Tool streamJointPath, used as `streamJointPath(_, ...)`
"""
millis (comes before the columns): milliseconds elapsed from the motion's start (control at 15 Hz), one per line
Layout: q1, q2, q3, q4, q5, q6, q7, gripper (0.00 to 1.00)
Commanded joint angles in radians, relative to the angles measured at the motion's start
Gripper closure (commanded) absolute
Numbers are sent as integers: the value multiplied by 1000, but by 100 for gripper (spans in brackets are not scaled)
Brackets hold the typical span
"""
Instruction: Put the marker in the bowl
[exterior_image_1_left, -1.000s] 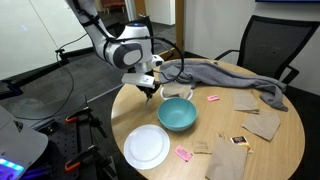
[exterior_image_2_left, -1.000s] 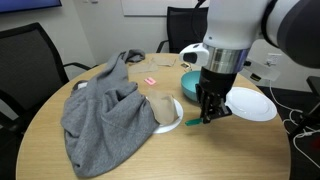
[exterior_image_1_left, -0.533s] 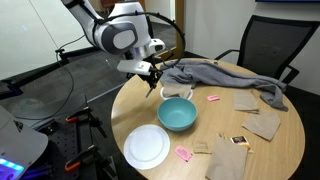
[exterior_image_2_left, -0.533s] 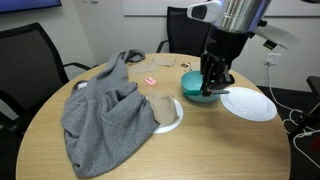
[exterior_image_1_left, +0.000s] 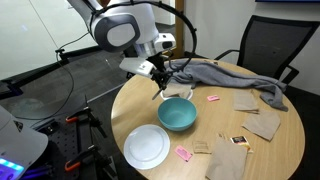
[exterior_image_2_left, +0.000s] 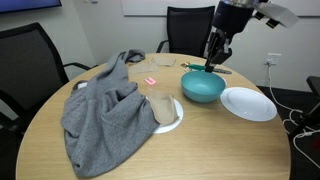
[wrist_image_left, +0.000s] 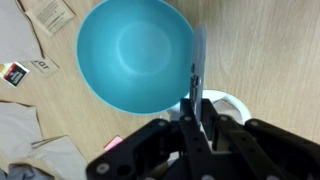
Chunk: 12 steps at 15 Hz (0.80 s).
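Note:
I need to bring my gripper to the left in the wrist view and down over the middle of the bowl to let go, since the marker (wrist_image_left: 197, 65) is still hanging by the bowl's rim.
The teal-blue bowl (exterior_image_1_left: 177, 114) stands on the round wooden table, and it shows in both exterior views (exterior_image_2_left: 203, 87). In the wrist view the bowl (wrist_image_left: 133, 55) fills the upper left. My gripper (exterior_image_1_left: 160, 80) hangs in the air just above the bowl's far rim (exterior_image_2_left: 212, 60). It is shut on the marker (wrist_image_left: 197, 65), a thin pale-grey stick that juts out from between the jaws (wrist_image_left: 197, 112) and points down beside the bowl's edge.
A flat white plate (exterior_image_1_left: 147, 148) (exterior_image_2_left: 248, 103) lies next to the bowl. A grey cloth (exterior_image_1_left: 222, 75) is heaped across the table (exterior_image_2_left: 105, 105). Brown paper pieces (exterior_image_1_left: 262, 124) and pink scraps (exterior_image_1_left: 183, 153) lie around. Office chairs (exterior_image_1_left: 265, 45) stand behind the table.
My gripper has lifted away from the table edge with the marker in it and moved up over the bowl's rim. The bowl and plate have not moved.

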Motion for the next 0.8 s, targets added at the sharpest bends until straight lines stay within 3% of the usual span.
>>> streamJointPath(0,-31,20,-20,8,27,62,8,96)
streamJointPath(733,-114,250,-10,107,-31,271,24,96)
